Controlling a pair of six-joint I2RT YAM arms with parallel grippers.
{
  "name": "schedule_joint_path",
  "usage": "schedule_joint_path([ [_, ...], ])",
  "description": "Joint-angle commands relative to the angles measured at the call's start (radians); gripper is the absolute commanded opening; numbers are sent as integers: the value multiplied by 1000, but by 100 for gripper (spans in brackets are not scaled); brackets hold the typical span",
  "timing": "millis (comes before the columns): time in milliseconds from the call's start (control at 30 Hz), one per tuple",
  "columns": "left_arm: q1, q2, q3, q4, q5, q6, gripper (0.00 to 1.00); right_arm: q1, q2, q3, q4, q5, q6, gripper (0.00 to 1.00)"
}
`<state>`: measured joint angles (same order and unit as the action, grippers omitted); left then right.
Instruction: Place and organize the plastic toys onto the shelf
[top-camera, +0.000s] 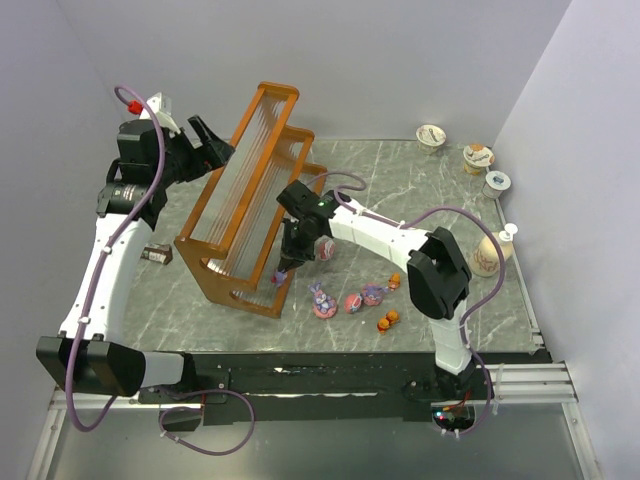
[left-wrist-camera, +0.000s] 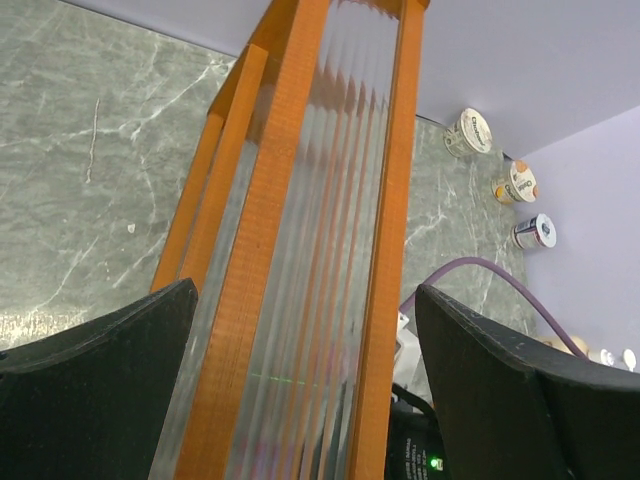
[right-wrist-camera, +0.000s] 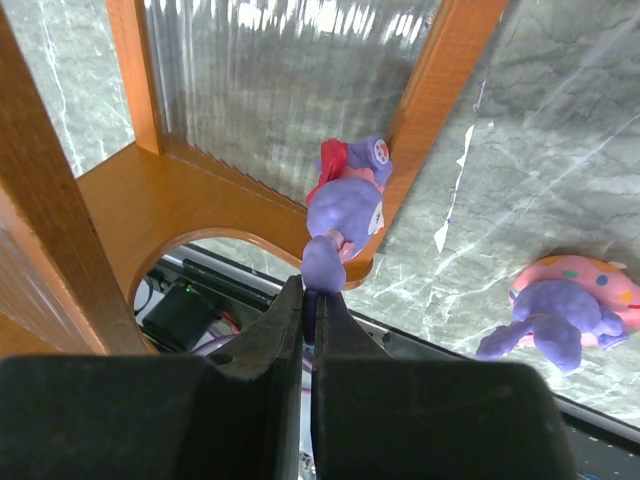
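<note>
My right gripper will move down and shift past the lowest level's wooden edge, over the clear panel's near end (top-camera: 266, 287) (right-wrist-camera: 288, 163), because the purple toy overlaps that wooden edge.
The orange-brown shelf (top-camera: 250, 200) stands left of the table's centre, tilted in view. My right gripper (top-camera: 289, 263) is shut on a purple toy with a red part (right-wrist-camera: 343, 210) and holds it at the shelf's near right foot (right-wrist-camera: 430, 90), against the lowest tier's edge. Several more toys lie on the table to the right: a purple-pink one (top-camera: 322, 300), also in the right wrist view (right-wrist-camera: 560, 310), a pink one (top-camera: 353, 302), another purple-pink one (top-camera: 374, 294) and two orange ones (top-camera: 394, 281) (top-camera: 387, 321). My left gripper (left-wrist-camera: 303, 290) is open, its fingers spread either side of the shelf's slats (left-wrist-camera: 330, 200).
A beige bottle (top-camera: 490, 252) stands at the right wall. Three foil-lidded cups (top-camera: 431, 135) (top-camera: 478, 157) (top-camera: 497, 182) sit at the far right. A small dark object (top-camera: 157, 254) lies left of the shelf. Walls close in on three sides.
</note>
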<state>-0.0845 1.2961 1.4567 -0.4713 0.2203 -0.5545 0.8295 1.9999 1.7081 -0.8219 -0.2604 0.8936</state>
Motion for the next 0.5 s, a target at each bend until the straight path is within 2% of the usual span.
schedule_joint_path([
  [0, -1, 2, 5, 31, -33, -18, 96, 28, 31, 42, -8, 27, 33, 0],
  [467, -1, 12, 7, 19, -67, -19, 96, 46, 34, 12, 44, 12, 73, 0],
])
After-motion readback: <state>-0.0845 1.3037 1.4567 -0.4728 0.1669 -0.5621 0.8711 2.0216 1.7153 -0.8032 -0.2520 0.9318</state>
